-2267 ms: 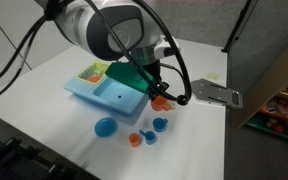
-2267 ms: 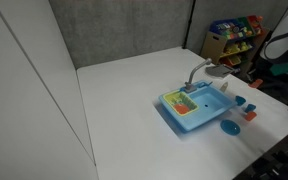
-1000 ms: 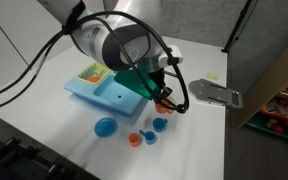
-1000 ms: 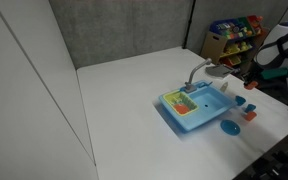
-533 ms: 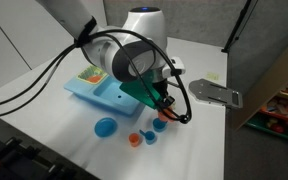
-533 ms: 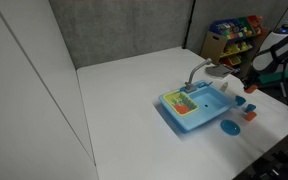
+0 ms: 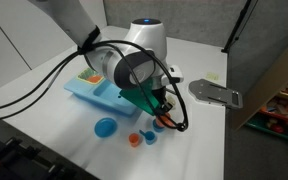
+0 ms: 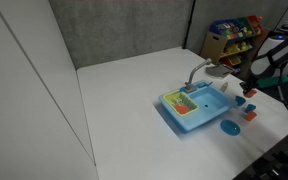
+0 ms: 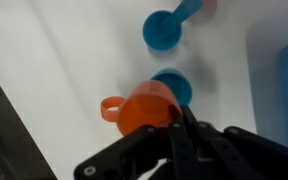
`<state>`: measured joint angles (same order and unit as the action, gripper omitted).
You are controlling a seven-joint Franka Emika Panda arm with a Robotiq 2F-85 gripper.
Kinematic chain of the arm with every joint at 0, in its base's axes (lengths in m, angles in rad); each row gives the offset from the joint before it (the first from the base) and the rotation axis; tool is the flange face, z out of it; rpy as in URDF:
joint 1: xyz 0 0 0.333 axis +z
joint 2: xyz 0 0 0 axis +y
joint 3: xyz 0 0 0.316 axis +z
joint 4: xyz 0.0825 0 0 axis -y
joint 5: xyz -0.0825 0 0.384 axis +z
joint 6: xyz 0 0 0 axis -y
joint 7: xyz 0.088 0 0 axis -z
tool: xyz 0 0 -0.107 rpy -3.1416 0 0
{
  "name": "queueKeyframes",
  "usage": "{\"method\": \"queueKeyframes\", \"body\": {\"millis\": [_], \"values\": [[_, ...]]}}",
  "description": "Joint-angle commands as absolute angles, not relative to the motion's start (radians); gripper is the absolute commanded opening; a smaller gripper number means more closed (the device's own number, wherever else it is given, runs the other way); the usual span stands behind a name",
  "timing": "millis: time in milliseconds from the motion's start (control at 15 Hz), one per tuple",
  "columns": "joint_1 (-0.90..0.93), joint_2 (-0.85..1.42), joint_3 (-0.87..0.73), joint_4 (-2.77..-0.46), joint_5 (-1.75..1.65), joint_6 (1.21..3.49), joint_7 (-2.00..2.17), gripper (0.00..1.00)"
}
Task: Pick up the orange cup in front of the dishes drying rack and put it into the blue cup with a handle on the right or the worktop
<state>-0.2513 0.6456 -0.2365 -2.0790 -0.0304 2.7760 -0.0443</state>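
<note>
I need to move my gripper toward the sink first, so that it can get down over the blue cup, which peeks out past the orange cup on the sink side.
In the wrist view my gripper (image 9: 176,120) is shut on the orange cup (image 9: 144,108), pinching its rim. The cup hangs above the white worktop (image 9: 64,50). Just behind it, partly hidden, is the round blue cup (image 9: 176,84); its handle does not show. In an exterior view my gripper (image 7: 162,114) hovers close to the blue cup (image 7: 160,125), but not yet right over it, in front of the toy sink (image 7: 89,95). The yellow-green drying rack (image 7: 88,73) sits at the sink's far end. My gripper also shows in an exterior view (image 8: 249,90).
A flat blue plate (image 7: 105,127) and a small orange piece with a blue bit (image 7: 136,139) lie near the blue cup. A blue round piece with a stem (image 9: 164,30) lies further on. A grey metal plate (image 7: 216,93) lies at the back. Shelves of toys (image 8: 234,35) stand beyond the table.
My gripper has carried the orange cup down and over to the blue cup.
</note>
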Motion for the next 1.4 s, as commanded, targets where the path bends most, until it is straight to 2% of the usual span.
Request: {"method": "queueKeyframes", "body": {"millis": [0,1333], "values": [[-0.283,0.683,-0.202,-2.040,-0.015,2.792,-0.057,0.03],[-0.326,0.775,-0.145,-1.962,0.010,2.812,-0.069,0.04]]}}
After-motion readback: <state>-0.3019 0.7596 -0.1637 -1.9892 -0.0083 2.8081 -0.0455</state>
